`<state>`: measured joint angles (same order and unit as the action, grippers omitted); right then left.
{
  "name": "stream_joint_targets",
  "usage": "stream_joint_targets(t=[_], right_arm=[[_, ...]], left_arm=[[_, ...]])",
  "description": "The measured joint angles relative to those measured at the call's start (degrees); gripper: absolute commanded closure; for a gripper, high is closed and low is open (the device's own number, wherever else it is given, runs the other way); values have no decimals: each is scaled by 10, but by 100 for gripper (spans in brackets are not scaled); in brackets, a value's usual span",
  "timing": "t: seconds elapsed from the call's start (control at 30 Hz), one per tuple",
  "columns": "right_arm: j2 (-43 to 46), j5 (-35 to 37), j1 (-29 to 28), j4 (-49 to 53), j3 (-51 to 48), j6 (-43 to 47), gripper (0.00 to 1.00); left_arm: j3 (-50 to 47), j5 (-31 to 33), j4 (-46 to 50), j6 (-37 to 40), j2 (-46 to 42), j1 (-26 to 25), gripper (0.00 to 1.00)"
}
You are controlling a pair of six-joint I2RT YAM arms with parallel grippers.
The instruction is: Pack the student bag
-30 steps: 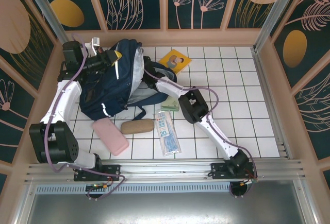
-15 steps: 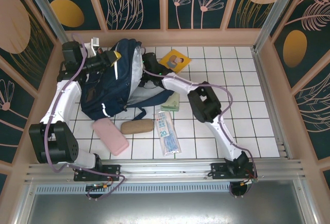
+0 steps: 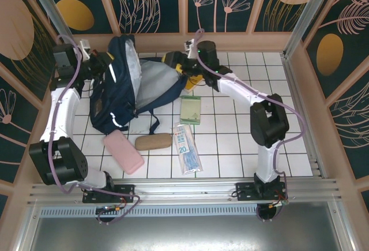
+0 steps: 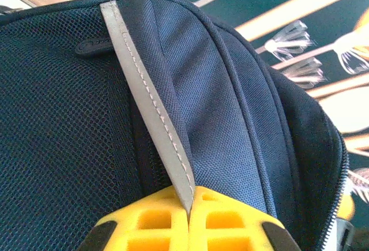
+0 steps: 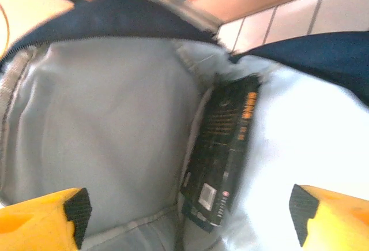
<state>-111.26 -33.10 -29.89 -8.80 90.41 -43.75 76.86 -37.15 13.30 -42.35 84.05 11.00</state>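
Observation:
My left gripper brings the bag's grey stripe over, across toward the bag's opening (image 3: 151,82), and releases it next, as the black box already stands inside against the bag's lining.
The student bag (image 3: 118,98), navy with a grey lining, lies at the back left with its mouth held wide toward the right. My left gripper (image 3: 108,64) is shut on the bag's grey reflective stripe (image 4: 151,107) at the top edge, its yellow fingertips (image 4: 155,219) pinching the strip. My right gripper (image 3: 174,62) hovers open at the bag's mouth with nothing between its fingers (image 5: 43,216). Inside, a black box with orange print (image 5: 225,147) stands against the pale lining (image 5: 104,118).
In front of the bag lie a pink case (image 3: 123,152), a tan pouch (image 3: 153,141), a clear packet (image 3: 187,148) and a green notebook (image 3: 190,109). A yellow book (image 3: 195,81) shows partly under the right arm. Wooden walls ring the tiled table (image 3: 242,130).
The right gripper has drawn back out of the bag toward the far wall and opened. The left arm has pulled the bag's top edge left and up, widening the mouth.

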Motion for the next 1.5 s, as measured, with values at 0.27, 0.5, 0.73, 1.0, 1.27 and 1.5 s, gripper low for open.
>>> stream_joint_targets(t=[0.27,0.5,0.73,1.0,1.27,1.5], right_arm=[[-9,94,75,93,-10,13,22],[-97,157,85,191,61,21,31],[-138,156,87,229,61,-15,41],[-176,112,91,209,71,-68,45],[-204,101,106,202,69,-90,46],[-205,91,116,183,62,-92,46]], left_arm=[[42,133,15,25,37,6,100],[86,156,17,58,141,-29,73],[149,285,90,121,182,-101,38],[203,370,109,174,187,-211,39],[319,358,106,195,360,-301,36],[449,259,71,147,546,-332,32]])
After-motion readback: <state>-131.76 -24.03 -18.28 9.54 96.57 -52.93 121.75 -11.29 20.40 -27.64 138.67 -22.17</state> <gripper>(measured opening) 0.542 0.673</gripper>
